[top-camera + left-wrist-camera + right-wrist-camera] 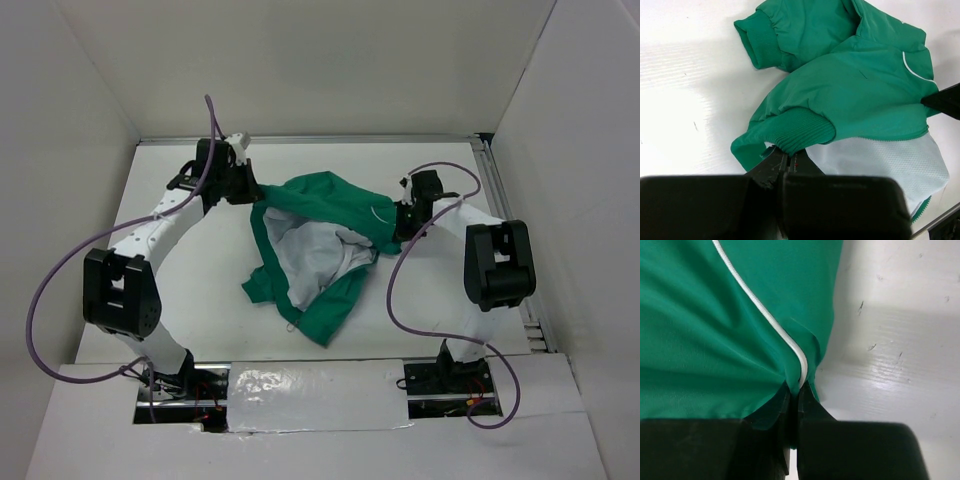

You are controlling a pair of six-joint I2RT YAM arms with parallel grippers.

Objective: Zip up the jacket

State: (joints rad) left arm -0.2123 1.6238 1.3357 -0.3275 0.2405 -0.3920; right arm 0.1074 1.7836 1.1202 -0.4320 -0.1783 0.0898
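Observation:
My right gripper will raise the green corner high and then let go of it in the air, farther outward over the table, because the jacket is crumpled.
The green jacket (320, 245) lies crumpled and open in the middle of the table, with its white lining (310, 262) facing up. My left gripper (250, 190) is at the jacket's far left edge. It is shut on the ribbed green hem (800, 131). My right gripper (405, 222) is at the jacket's right edge. It is shut on a fold of green fabric (715, 340) where the white piping (765, 315) runs in. The zipper's teeth show along the green edges, and the chest patch is hidden.
White walls enclose the table on three sides. A metal rail (510, 240) runs along the right edge. A ribbed cuff (757, 42) lies at the far side in the left wrist view. Purple cables (50, 290) loop beside both arms.

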